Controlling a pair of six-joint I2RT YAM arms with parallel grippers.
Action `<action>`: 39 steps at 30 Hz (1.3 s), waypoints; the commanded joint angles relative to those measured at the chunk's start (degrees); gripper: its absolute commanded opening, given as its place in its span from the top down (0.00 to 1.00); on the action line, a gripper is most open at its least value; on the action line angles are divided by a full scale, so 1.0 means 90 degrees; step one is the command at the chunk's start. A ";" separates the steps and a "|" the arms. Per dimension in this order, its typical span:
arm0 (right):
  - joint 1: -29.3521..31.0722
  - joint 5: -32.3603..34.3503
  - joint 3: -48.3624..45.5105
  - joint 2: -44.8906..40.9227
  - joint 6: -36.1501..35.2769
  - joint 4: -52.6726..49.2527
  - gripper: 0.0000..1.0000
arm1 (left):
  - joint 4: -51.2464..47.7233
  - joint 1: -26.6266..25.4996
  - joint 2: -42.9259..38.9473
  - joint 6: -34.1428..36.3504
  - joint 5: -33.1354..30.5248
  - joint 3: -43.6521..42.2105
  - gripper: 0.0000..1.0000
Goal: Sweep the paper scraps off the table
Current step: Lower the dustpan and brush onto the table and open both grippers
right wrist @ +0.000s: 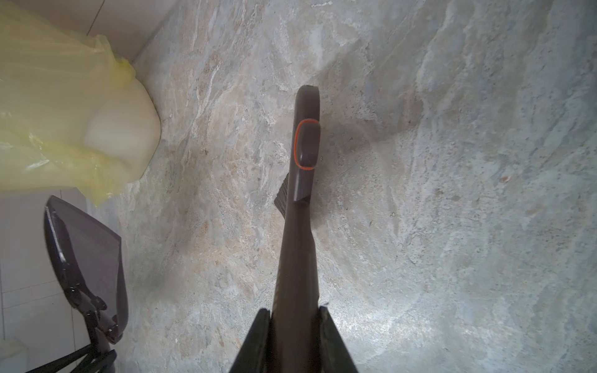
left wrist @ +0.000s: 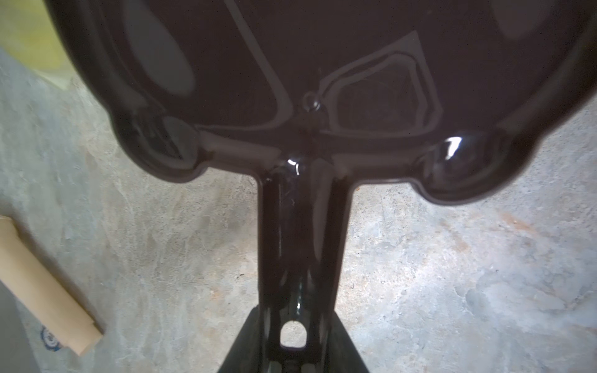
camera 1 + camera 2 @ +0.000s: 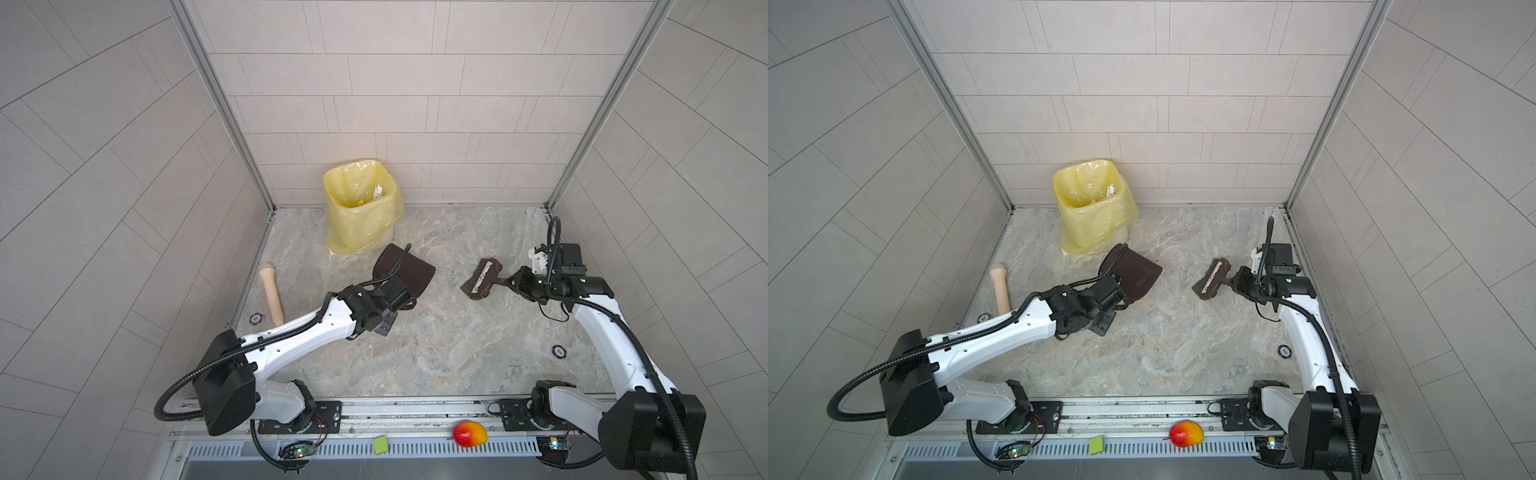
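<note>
I need to lower my left gripper next, moving it slightly back, until the dustpan (image 3: 409, 272) rests on the bare tabletop, and then let go of the dustpan's handle, because the scraps are in the bin.
My left gripper (image 3: 404, 291) (image 2: 297, 326) is shut on the handle (image 2: 300, 242) of a dark brown dustpan (image 3: 409, 272) (image 3: 1138, 276), held just in front of the bin. The pan looks empty. My right gripper (image 3: 513, 283) (image 1: 295, 315) is shut on the handle of a brown hand brush (image 3: 482, 280) (image 3: 1210, 279) (image 1: 305, 145), bristles near the table (image 3: 436, 340). White and yellow paper scraps (image 3: 377, 192) (image 3: 1110, 190) lie inside the bin. No scraps show on the table.
A white bin with a yellow bag (image 3: 353, 224) (image 3: 1084, 224) (image 1: 64, 113) stands at the back wall. A beige wooden roller (image 3: 272, 295) (image 2: 42, 287) lies at the left edge. A mango (image 3: 469, 433) and a green note (image 3: 380, 445) sit on the front rail.
</note>
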 commanded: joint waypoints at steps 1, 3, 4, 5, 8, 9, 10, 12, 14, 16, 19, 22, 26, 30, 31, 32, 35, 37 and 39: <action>-0.0071 0.0083 -0.0438 -0.0306 0.0211 -0.0327 0.94 | 0.0411 -0.0019 -0.0150 -0.0415 0.0158 -0.0193 1.00; -0.0071 0.0147 -0.0643 -0.0518 0.0292 -0.0447 0.83 | 0.0479 -0.0019 -0.0149 -0.0436 0.0206 -0.0284 1.00; -0.0077 0.0176 -0.0758 -0.0621 0.0325 -0.0502 0.78 | 0.0513 -0.0021 -0.0149 -0.0453 0.0241 -0.0323 1.00; -0.0081 0.0220 -0.0864 -0.0759 0.0361 -0.0542 0.73 | 0.0559 -0.0023 -0.0155 -0.0455 0.0279 -0.0365 1.00; -0.0082 0.0418 -0.1136 -0.1103 0.0447 -0.0615 0.56 | 0.0772 -0.0019 -0.0175 -0.0465 0.0409 -0.0569 1.00; -0.0084 0.0475 -0.1204 -0.1197 0.0448 -0.0626 0.51 | 0.0833 -0.0019 -0.0177 -0.0465 0.0438 -0.0637 1.00; -0.0081 0.0533 -0.1282 -0.1292 0.0448 -0.0621 0.47 | 0.0901 -0.0016 -0.0178 -0.0480 0.0469 -0.0698 1.00; -0.0082 0.0632 -0.1402 -0.1434 0.0457 -0.0622 0.43 | 0.0986 -0.0019 -0.0181 -0.0503 0.0529 -0.0795 1.00; -0.0081 0.0740 -0.1495 -0.1519 0.0495 -0.0596 0.40 | 0.1091 -0.0019 -0.0192 -0.0524 0.0567 -0.0912 1.00; -0.0084 0.0785 -0.1543 -0.1529 0.0560 -0.0595 0.39 | 0.1192 -0.0025 -0.0190 -0.0562 0.0577 -0.1006 1.00; -0.0084 0.0823 -0.1532 -0.1509 0.0686 -0.0627 0.34 | 0.1364 -0.0010 -0.0095 -0.0646 0.0545 -0.1124 1.00; -0.0087 0.0821 -0.1474 -0.1463 0.0586 -0.0681 0.31 | 0.1589 0.0005 0.0151 -0.0779 0.0504 -0.1195 1.00; -0.0081 0.0768 -0.1391 -0.1432 0.0409 -0.0802 0.30 | 0.1842 0.0116 0.0592 -0.0835 0.0709 -0.1184 1.00; -0.0081 0.0786 -0.1313 -0.1461 0.0250 -0.0944 0.29 | 0.1756 0.0156 0.1051 -0.0874 0.0680 -0.1013 1.00; -0.0086 0.0782 -0.1312 -0.1478 0.0227 -0.0951 0.29 | 0.1736 0.0156 0.1136 -0.0912 0.0644 -0.0996 1.00; -0.0082 0.0783 -0.1312 -0.1480 0.0215 -0.0955 0.29 | 0.1726 0.0156 0.1186 -0.0922 0.0635 -0.0969 1.00; -0.0077 0.0758 -0.1302 -0.1498 0.0170 -0.0944 0.29 | 0.1697 0.0156 0.1277 -0.0985 0.0648 -0.0960 0.83; -0.0073 0.0758 -0.1274 -0.1512 0.0098 -0.0929 0.29 | 0.1695 0.0153 0.1234 -0.1019 0.0648 -0.0986 0.58; -0.0075 0.0765 -0.1254 -0.1529 0.0004 -0.0896 0.28 | 0.1674 0.0147 0.1154 -0.1017 0.0619 -0.1013 0.34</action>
